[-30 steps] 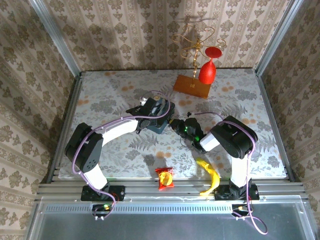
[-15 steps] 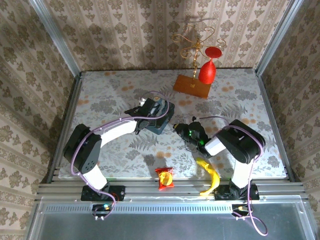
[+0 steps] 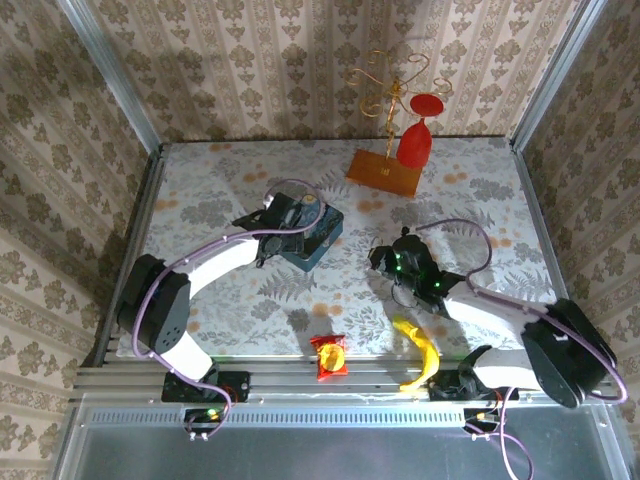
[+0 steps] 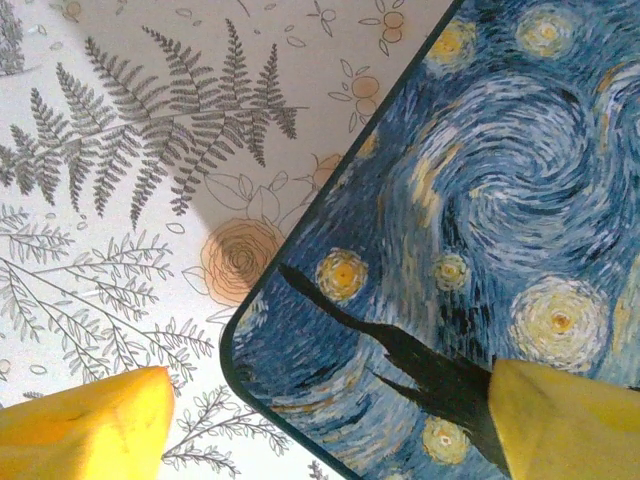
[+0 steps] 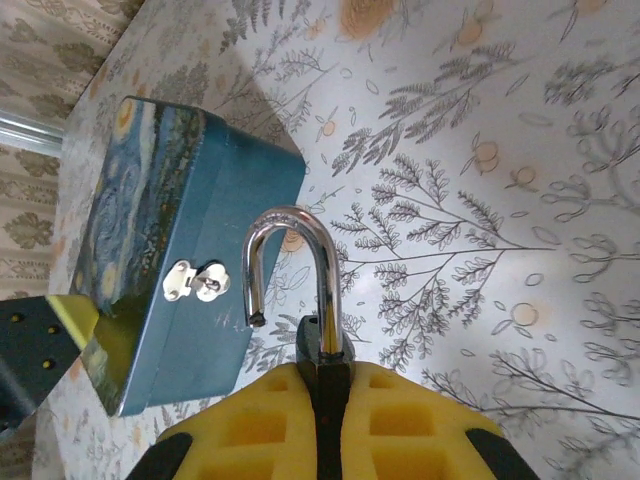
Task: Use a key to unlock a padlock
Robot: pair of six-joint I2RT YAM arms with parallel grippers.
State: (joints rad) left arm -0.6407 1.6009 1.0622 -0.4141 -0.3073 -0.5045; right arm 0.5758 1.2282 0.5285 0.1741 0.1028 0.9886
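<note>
My right gripper lowers to the bare tabletop below it next. It releases the padlock, with the shackle (image 5: 300, 225) swung open and the padlock clear of the tin.
My right gripper (image 5: 325, 405) is shut on the dark body of the small padlock (image 5: 324, 352). Its silvery shackle (image 5: 300, 225) stands swung open, one end free in the air. The padlock hangs clear of the blue swirl-painted tin (image 5: 180, 260), whose small metal hasp (image 5: 195, 282) is bare. In the top view the right gripper (image 3: 383, 261) sits to the right of the tin (image 3: 318, 240). My left gripper (image 4: 320, 430) is open above the tin's lid (image 4: 480, 200), near one corner, its yellow fingers (image 4: 80, 425) wide apart and holding nothing. The key is out of view.
A banana (image 3: 420, 350) and a red-and-yellow snack packet (image 3: 330, 357) lie near the table's front edge. At the back stands a gold rack on an orange base (image 3: 383, 172) with a red wine glass (image 3: 415, 140) hanging from it. Patterned walls close in three sides.
My left gripper has opened and eased back over the tin. My right gripper has drawn the padlock rightward, away from the tin, as that arm's elbow swung out to the right.
</note>
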